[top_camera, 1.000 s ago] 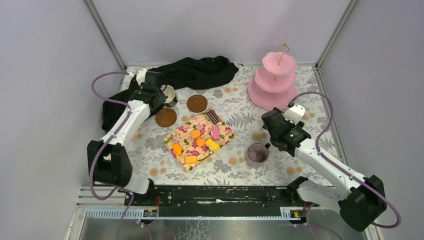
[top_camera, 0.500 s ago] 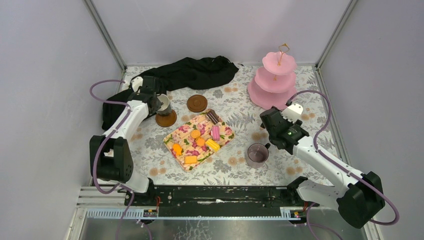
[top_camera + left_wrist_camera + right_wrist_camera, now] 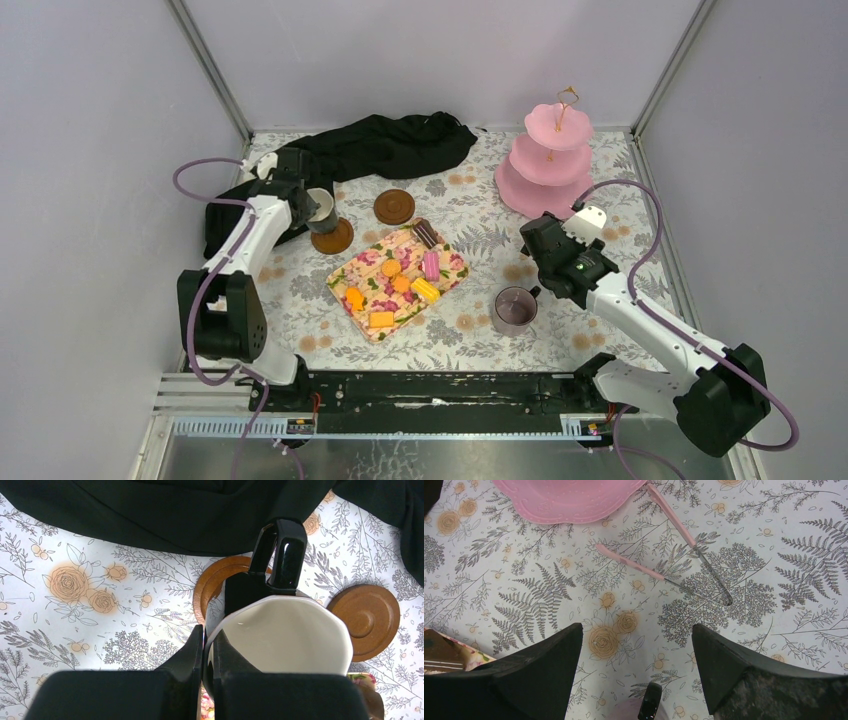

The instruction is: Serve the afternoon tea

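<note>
The left gripper will lower the dark mug with the cream lining until it stands on the coaster and then let go of its side, because the mug is still hanging above the brown coaster [image 3: 333, 240] [image 3: 213, 586] beneath it.
My left gripper [image 3: 312, 212] is shut on the wall of the cream-lined dark mug [image 3: 321, 207], one finger inside and one outside [image 3: 209, 645]. The mug [image 3: 285, 635] hangs over a brown coaster [image 3: 334, 238], which shows partly under it in the left wrist view [image 3: 214, 582]. The mauve-grey mug [image 3: 514, 309] stands near the front right. My right gripper [image 3: 541, 262] is open and empty just behind it; only the mug's black handle [image 3: 650, 706] shows between the fingers. Orange [image 3: 354, 298], yellow [image 3: 425, 290], pink [image 3: 431, 265] and brown [image 3: 424, 233] toy cakes lie on the floral tray [image 3: 372, 258].
A second brown coaster [image 3: 394, 206] lies right of the first and also shows in the left wrist view [image 3: 367, 620]. The black cloth [image 3: 390, 145] lies along the back left. A pink three-tier stand [image 3: 548, 165] is at the back right, with pink tongs [image 3: 664, 575] on the table before it.
My left gripper has carried the dark mug nearer and to the left, to above the left coaster. My right gripper shifted slightly, then stayed still and open.
</note>
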### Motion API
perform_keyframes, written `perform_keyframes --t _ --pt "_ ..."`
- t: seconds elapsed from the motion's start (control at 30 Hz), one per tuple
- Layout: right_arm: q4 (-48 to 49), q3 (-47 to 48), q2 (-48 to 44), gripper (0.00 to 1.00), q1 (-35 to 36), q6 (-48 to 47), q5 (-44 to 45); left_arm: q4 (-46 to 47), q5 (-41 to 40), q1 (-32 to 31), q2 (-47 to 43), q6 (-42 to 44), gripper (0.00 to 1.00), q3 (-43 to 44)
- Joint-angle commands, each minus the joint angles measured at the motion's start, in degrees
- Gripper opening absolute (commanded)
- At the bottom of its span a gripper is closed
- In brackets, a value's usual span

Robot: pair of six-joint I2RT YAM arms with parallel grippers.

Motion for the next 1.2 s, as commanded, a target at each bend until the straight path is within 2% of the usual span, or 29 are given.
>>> perform_keyframes --t 0.0,0.63,1.17 --pt "1.5 2.3 -0.8 0.87 0.4 0.0 0.6 3.3 2.5 1.7 0.7 0.3 0.00 0.4" --pt "2.2 1.5 0.4 0.87 0.4 1.2 0.2 5.2 6.2 2.5 3.5 1.5 0.00 -0.8" --pt "3.3 0.5 1.6 0.88 0.4 1.6 -0.4 4.6 4.6 2.5 5.1 2.6 0.00 -0.2"
